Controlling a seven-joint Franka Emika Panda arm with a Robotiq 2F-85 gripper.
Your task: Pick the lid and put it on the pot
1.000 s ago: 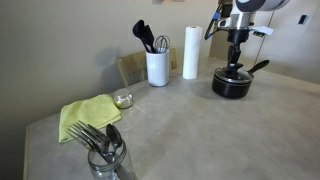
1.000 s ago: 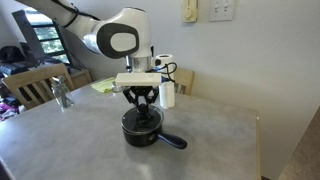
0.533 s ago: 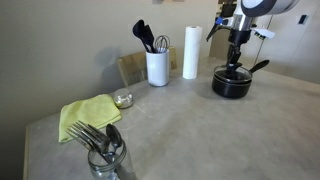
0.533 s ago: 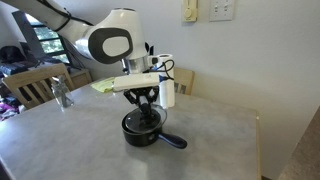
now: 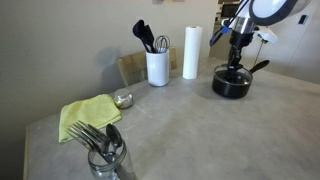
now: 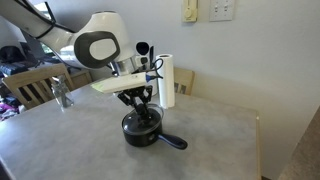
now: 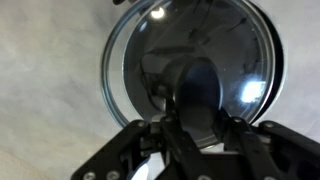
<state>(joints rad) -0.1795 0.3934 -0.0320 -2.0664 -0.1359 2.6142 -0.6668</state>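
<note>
The gripper turns next and slides with the lid's knob toward the pot's exposed rim (image 6: pixel 125 122) (image 7: pixel 281 72) before releasing. That rim lies to the gripper's right in the wrist view.
The black pot (image 5: pixel 231 84) stands at the far side of the table with its long handle (image 6: pixel 172 141) pointing outward. The glass lid (image 7: pixel 190 60) with a metal rim sits tilted and off-centre on the pot and fills the wrist view. My gripper (image 7: pixel 200 118) hangs straight above the pot (image 6: pixel 141 129), low over the lid. Its fingers (image 7: pixel 168 122) sit on either side of the lid's black knob (image 7: pixel 198 85) and press against it. In both exterior views the gripper (image 5: pixel 238 62) (image 6: pixel 140 106) hides the knob.
A white utensil holder (image 5: pixel 157 66) with black utensils and a paper towel roll (image 5: pixel 191 52) stand behind the pot. A yellow cloth (image 5: pixel 88 115), a small glass dish (image 5: pixel 123 99) and a jar of forks (image 5: pixel 105 150) are nearer the front. Chairs stand at the table's edge (image 6: pixel 40 85).
The arm's upper links have swung sideways and the wrist has tilted. The gripper stays over the pot with the lid in place.
</note>
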